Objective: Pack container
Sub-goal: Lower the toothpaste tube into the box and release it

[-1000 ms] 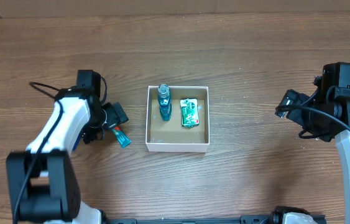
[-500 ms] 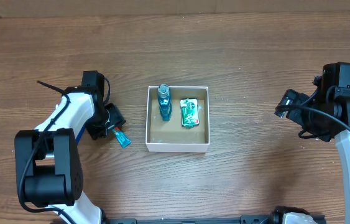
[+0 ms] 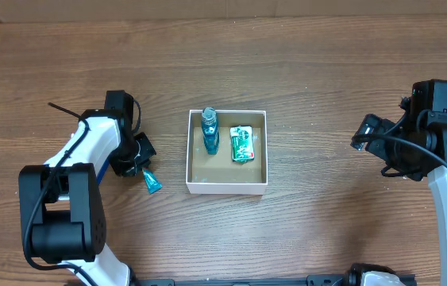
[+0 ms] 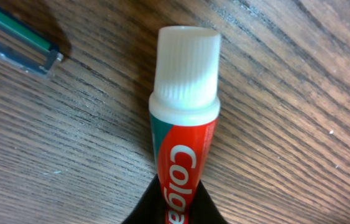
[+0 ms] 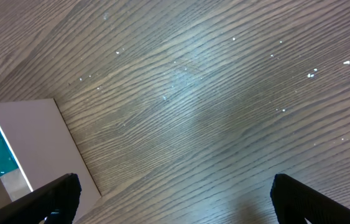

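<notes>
Next I will lift the tube (image 3: pixel 152 182) over the container's side, lower and release, as the bare near part of the container's bottom lies right of my left gripper in the overhead view.
The container (image 3: pixel 227 189), a square white-walled box with a brown floor, sits mid-table; its corner (image 5: pixel 32 140) shows in the right wrist view. Inside it lie a teal bottle (image 3: pixel 210 131) and a green packet (image 3: pixel 241 144). Left of the box, my left gripper (image 3: pixel 138 159) is down at the table. It is shut on a red and teal toothpaste tube (image 4: pixel 184 137), whose white cap points away from the jaws (image 4: pixel 178 208). The tube (image 3: pixel 152 182) sticks out toward the box. My right gripper (image 5: pixel 175 196) (image 3: pixel 364 135) hangs open over bare wood, right of the box.
A clear green-edged stick-like item (image 4: pixel 16 40) lies on the wood just beyond the tube, to the left in the left wrist view. The table is wood-grained brown all round.
My left gripper has closed on the toothpaste tube, and the tube's free end has swung slightly down and left. The right arm has not moved.
</notes>
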